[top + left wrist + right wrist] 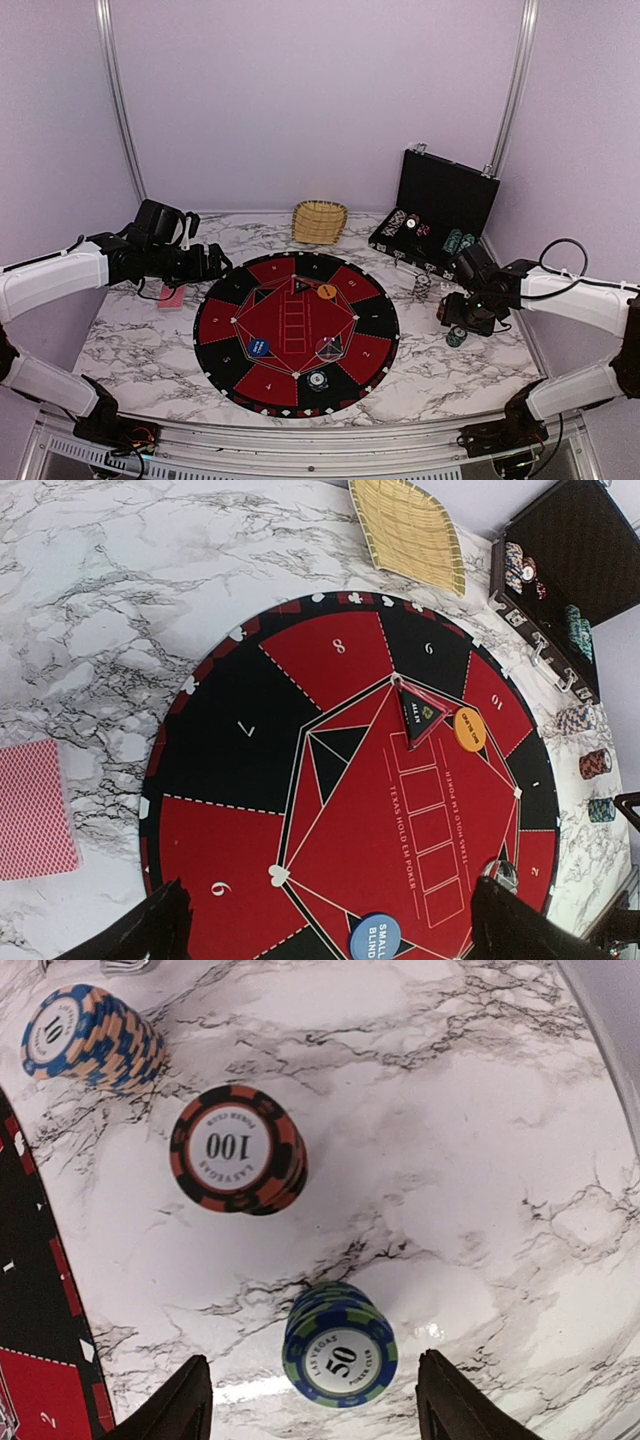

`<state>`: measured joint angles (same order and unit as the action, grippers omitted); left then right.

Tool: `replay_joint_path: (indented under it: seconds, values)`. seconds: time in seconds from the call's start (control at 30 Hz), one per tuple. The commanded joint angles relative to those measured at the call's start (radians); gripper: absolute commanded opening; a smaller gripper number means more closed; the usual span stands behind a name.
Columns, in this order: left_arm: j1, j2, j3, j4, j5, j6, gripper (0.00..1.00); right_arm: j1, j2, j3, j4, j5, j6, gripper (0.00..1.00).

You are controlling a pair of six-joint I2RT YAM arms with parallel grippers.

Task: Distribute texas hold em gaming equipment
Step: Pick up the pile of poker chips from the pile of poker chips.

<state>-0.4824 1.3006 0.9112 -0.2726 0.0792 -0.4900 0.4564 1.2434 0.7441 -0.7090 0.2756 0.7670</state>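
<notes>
I will lower my right gripper with one finger past each side of the green-and-blue poker chip stack (pixel 340 1358) and close, because clear marble shows on both sides of it.
Three poker chip stacks stand on the marble right of the mat: a blue-and-orange "10" stack (pixel 88 1035), a black-and-orange "100" stack (pixel 238 1150) and a blue-and-green "50" stack (pixel 340 1345) (pixel 457 336). My right gripper (pixel 315 1400) (pixel 456 322) hangs open over the "50" stack, one finger to each side of it and neither touching. My left gripper (pixel 330 930) (pixel 221 265) is open and empty above the mat's left part. On the mat lie a blue "small blind" button (pixel 376 936) (pixel 259 347) and an orange button (pixel 468 730) (pixel 326 292). Red-backed cards (pixel 35 810) (pixel 172 297) lie left of the mat.
The round black-and-red numbered mat (pixel 235 370) fills the table's middle, with a chip (pixel 318 380) near its front edge. A wicker basket (pixel 320 221) stands at the back. An open black case (pixel 445 195) holding more chips stands at the back right.
</notes>
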Motion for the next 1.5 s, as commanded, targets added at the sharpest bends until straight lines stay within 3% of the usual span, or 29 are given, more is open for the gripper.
replay_joint_path:
  seconds: [0.0, 0.57, 1.47]
  values:
    - [0.010, -0.013, 0.009, 0.014, 0.008, 0.006, 0.99, -0.035, 0.001, -0.022, 0.050, 0.004, 0.008, 0.68]
    - [0.013, 0.000, 0.022, 0.013, 0.017, 0.005, 0.99, -0.073, 0.046, -0.082, 0.132, -0.014, -0.001, 0.66]
    - [0.013, 0.003, 0.014, 0.016, 0.013, 0.002, 0.99, -0.074, 0.074, -0.106, 0.184, -0.051, -0.030, 0.51]
